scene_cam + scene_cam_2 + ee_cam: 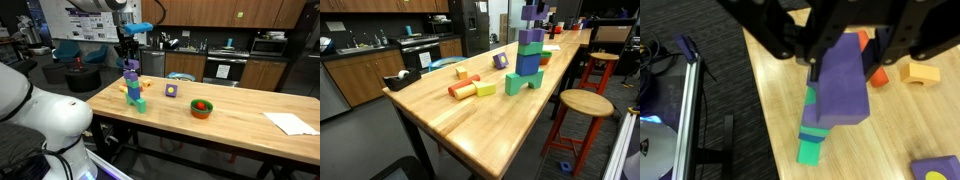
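My gripper moves a little down next, sets the held purple block onto the tower's purple top and releases it, since a gap still shows beneath the block.
A block tower [134,93] stands on the wooden table [230,125]: a green base, then a blue block and a green one. My gripper [845,62] is directly over it, shut on a purple block [845,90] at the tower's top. In the wrist view the purple block fills the gap between the black fingers [812,68], and the green base [812,150] shows beneath it. In an exterior view the tower [528,62] rises to the frame's top, where the gripper [536,6] is partly cut off. I cannot tell whether the held block rests on the stack.
An orange cylinder [463,88] and a yellow block [485,89] lie beside the tower, along with a purple cube [172,90]. Further along the table are an orange bowl [202,108] and white paper [292,123]. A wooden stool [585,103] stands at the table's edge.
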Motion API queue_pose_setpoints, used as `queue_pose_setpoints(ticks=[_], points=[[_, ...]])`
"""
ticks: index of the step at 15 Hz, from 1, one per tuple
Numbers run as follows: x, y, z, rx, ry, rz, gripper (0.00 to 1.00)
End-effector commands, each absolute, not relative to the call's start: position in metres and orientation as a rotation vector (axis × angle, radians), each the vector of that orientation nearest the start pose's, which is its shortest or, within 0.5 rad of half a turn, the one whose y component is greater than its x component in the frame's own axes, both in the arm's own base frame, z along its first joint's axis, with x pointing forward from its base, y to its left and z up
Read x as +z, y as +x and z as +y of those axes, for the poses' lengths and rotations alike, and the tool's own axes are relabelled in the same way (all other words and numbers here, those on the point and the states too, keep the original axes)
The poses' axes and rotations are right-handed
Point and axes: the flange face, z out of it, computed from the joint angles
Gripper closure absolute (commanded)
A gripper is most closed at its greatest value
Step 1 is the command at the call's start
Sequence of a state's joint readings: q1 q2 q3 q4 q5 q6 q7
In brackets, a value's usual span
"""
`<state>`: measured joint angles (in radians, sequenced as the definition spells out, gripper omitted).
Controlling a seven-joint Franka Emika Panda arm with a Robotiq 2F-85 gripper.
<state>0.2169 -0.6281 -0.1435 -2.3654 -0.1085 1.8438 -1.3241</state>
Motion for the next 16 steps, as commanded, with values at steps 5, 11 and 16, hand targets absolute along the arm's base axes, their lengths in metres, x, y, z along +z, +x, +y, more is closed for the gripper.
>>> queue_pose_setpoints(ticks=[5,11,16], points=[[0.552,0.381,0.004,-0.139,-2.378,-2.096,0.84],[0.545,0.383,0.002,-0.115,-2.368,-2.096,0.84],[0.541,0.385,0.005,-0.095,-2.364,-2.1,0.84]])
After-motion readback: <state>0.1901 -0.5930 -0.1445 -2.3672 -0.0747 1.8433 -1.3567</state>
